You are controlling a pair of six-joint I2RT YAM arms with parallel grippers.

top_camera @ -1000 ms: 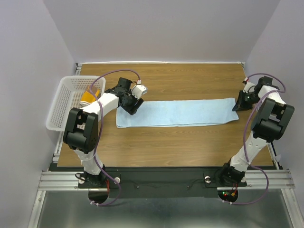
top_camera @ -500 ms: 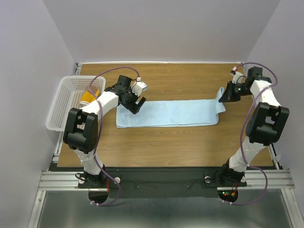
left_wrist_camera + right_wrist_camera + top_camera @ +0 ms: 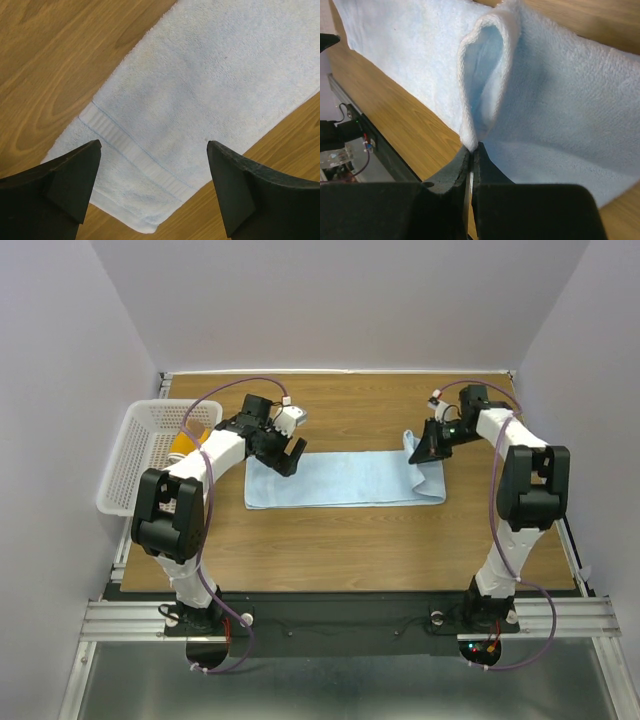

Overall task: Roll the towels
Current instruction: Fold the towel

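My right gripper will next move down and toward the left in the top view to let go of the towel's end, because the towel's flat part (image 3: pixel 380 478) (image 3: pixel 439 82) is that way, below it.
The light blue towel (image 3: pixel 340 478) lies flat across the middle of the wooden table. My right gripper (image 3: pixel 422 448) is shut on the towel's right end and holds it lifted and folded back over the towel; the right wrist view shows the pinched fold (image 3: pixel 485 85) just above the closed fingers. My left gripper (image 3: pixel 290 458) is open and empty, hovering over the towel's left end, whose striped hem (image 3: pixel 135 150) shows between the spread fingers (image 3: pixel 75 175). The mustard-yellow towel (image 3: pixel 187 442) sits in the white basket, mostly hidden by the left arm.
The white perforated basket (image 3: pixel 135 455) stands at the table's left edge. Light grey walls close in the back and sides. Bare wood (image 3: pixel 380 540) lies in front of the towel, and more where its right end lay before.
My right gripper has carried the towel's right end leftward over the towel, shortening its flat length. My left gripper has shifted slightly over the left end.
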